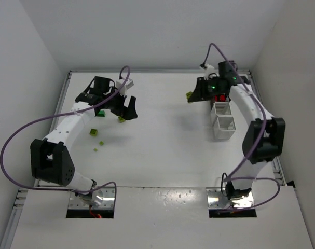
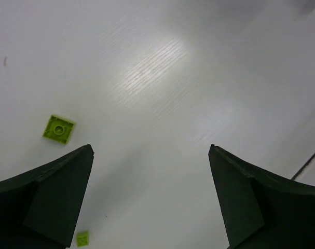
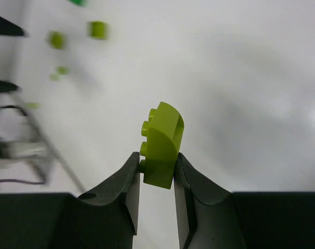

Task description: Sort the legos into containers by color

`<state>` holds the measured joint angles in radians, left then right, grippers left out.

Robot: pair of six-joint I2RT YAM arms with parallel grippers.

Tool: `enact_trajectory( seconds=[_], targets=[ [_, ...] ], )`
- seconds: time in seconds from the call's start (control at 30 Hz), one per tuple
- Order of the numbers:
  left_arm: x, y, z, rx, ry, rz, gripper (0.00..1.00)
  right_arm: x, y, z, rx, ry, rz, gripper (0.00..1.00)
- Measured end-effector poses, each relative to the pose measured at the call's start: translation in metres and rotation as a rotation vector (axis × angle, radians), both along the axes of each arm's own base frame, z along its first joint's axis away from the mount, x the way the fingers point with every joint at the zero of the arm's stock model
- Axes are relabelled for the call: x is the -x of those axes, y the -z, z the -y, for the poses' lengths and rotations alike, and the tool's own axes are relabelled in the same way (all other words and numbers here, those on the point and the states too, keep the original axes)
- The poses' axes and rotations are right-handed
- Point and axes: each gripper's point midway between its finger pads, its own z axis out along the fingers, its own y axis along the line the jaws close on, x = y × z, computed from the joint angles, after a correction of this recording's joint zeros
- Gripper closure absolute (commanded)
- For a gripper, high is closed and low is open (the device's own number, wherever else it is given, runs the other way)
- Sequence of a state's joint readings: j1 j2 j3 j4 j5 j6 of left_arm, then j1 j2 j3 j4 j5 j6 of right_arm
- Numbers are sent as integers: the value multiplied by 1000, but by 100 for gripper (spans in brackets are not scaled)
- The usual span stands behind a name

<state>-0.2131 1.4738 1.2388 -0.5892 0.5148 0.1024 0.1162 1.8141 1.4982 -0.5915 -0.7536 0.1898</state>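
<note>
Since the black bin holds red, I will move my right gripper over the adjoining white bin, which lies to its right in the top view, and release there.
My right gripper [image 3: 157, 158] is shut on a lime-yellow curved lego [image 3: 162, 142], held off the table with its studs facing left. From above, this lego [image 1: 189, 95] shows at the gripper's tip, left of the containers. Two white slatted bins [image 1: 224, 127] stand in a row on the right. Beyond them a black bin [image 1: 221, 98] with red inside is partly hidden by the right arm. My left gripper [image 2: 151, 150] stands wide open above bare table with nothing between its fingers. A lime flat lego [image 2: 58, 128] lies to its left and a tiny lime one [image 2: 82, 238] near its left finger.
Loose green legos [image 1: 101, 113] and lime legos [image 1: 94, 132] are scattered on the left half of the table near my left gripper [image 1: 127, 110]. Walls close in the table at the back and on both sides.
</note>
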Motion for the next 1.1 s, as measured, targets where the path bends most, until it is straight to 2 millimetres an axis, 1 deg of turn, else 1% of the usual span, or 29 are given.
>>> enact_trajectory(
  seconds=[0.07,0.13,0.2,0.27,0.4,0.47,0.53,0.63,0.7,0.8,0.83,0.87,0.97,1.0,1.1],
  targets=[
    [-4,2,-5,-24,-37,-1,0,6,-13,39,160,35,99,100],
    [-8,5,-7,-43,-71,-3,0,17,-23,65,284,32,163,100],
    [-16,9,-11,-64,-110,6,0,30,-26,86,397,22,199,100],
    [-23,14,-14,-83,-142,7,0,40,-19,107,495,11,198,100],
    [-40,24,-17,-118,-165,-10,0,53,13,148,652,0,108,100],
    [-48,27,-18,-131,-171,-12,0,54,26,163,700,-8,56,100],
    [-53,29,-20,-146,-180,-10,0,47,39,177,741,-10,17,100],
    [-56,29,-24,-166,-197,-2,0,34,48,188,788,-15,-5,100],
    [-57,29,-26,-175,-205,0,0,24,49,194,816,-10,2,100],
    [-58,30,-28,-187,-217,4,0,10,46,201,853,6,23,83],
    [-58,30,-29,-191,-220,4,0,7,45,202,862,7,27,70],
    [-59,30,-30,-193,-222,4,0,5,45,202,870,5,30,64],
    [-59,31,-31,-199,-226,4,0,3,50,204,891,1,22,56],
    [-59,31,-31,-202,-227,4,0,3,52,205,897,-2,18,56],
    [-60,38,-33,-219,-219,-2,0,3,55,204,906,-12,12,50]
  ],
)
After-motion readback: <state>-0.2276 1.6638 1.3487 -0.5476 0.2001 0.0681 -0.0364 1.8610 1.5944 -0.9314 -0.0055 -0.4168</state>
